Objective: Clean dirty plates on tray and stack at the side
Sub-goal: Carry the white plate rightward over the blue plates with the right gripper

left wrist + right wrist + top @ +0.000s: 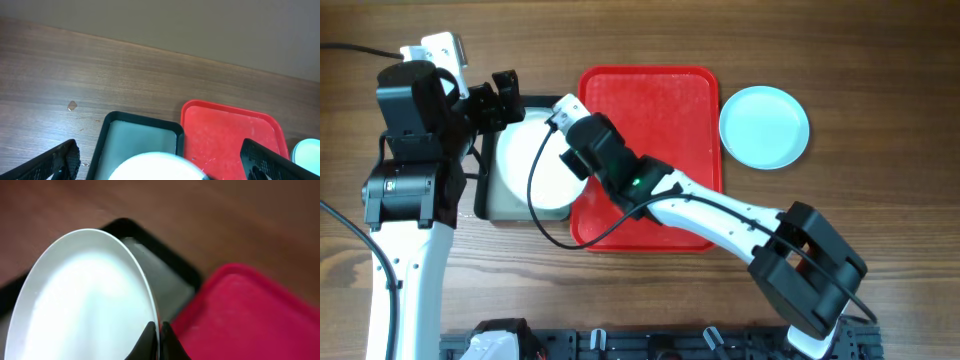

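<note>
The right gripper moves across the red tray [665,95] next, then down to release onto the turquoise plate [764,126], since it sits to the gripper's right in the overhead view.
My right gripper [578,158] [159,332] is shut on the rim of a white plate [542,160] [80,300] and holds it tilted over the dark tray [500,212] [172,280]. The plate's top edge also shows in the left wrist view [157,167]. My left gripper [498,103] [160,165] is open and empty, its fingers spread wide just above the plate's far edge. The red tray [665,95] [227,132] [260,315] lies bare to the right. A light turquoise plate [764,126] [307,150] sits on the table right of the red tray. The third plate is out of view.
The dark grey-black tray holds a pale grey liquid or liner [140,140]. A small scrap [72,105] lies on the wooden table far left of it. A black rail [650,343] runs along the table's front edge.
</note>
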Available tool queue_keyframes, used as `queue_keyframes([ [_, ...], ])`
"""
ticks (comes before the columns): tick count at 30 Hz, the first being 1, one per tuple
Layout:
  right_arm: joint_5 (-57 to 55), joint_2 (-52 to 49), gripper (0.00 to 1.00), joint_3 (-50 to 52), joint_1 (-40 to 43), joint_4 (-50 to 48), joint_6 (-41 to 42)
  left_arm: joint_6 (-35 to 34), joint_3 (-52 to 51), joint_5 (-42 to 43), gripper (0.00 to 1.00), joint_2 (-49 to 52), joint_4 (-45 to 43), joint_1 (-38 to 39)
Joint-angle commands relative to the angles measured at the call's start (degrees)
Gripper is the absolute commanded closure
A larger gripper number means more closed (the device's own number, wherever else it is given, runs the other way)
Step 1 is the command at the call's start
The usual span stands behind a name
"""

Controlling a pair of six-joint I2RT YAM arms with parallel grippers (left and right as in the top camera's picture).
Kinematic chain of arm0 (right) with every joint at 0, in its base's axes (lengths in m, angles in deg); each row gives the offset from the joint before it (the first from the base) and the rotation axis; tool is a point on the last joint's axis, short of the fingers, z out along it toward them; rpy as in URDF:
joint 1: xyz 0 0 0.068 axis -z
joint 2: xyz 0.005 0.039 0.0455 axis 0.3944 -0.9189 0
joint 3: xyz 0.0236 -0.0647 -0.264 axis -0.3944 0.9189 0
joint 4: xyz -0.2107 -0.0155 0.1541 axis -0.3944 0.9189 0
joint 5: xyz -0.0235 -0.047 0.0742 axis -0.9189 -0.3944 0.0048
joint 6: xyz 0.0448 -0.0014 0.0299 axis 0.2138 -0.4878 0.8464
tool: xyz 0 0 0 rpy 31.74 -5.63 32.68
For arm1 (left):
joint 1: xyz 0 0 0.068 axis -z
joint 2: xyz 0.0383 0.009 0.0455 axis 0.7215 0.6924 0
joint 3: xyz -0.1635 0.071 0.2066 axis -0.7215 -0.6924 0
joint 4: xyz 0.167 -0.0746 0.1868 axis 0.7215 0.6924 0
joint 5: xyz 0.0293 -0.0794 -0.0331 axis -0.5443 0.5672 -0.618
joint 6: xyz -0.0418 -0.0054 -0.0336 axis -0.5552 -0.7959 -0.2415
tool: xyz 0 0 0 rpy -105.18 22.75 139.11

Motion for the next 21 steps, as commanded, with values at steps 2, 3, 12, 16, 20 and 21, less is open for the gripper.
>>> queue_keyframes([
  [2,16.0,2.56,0.96,-0.74,3.37,1.14,13.62,0.31,0.7,-0.57,0.0,-0.22,-0.13,0.0],
  [3,16.85,3.04,0.96,-0.74,4.28,1.49,15.06,0.28,0.7,-0.57,0.0,-0.22,-0.13,0.0],
  [12,21.59,9.51,0.96,-0.74,14.08,10.93,18.08,0.31,0.7,-0.57,0.0,-0.22,-0.13,0.0],
  [16,21.59,12.17,0.95,-0.74,19.96,15.8,18.12,0.28,0.7,-0.57,0.0,-0.22,-0.13,0.0],
  [20,21.59,12.87,0.96,-0.74,27.34,20.22,18.36,0.31,0.7,-0.57,0.0,-0.22,-0.13,0.0],
  [21,21.55,12.87,0.96,-0.74,29.53,21.57,19.26,0.31,0.7,-0.57,0.0,-0.22,-0.13,0.0],
])
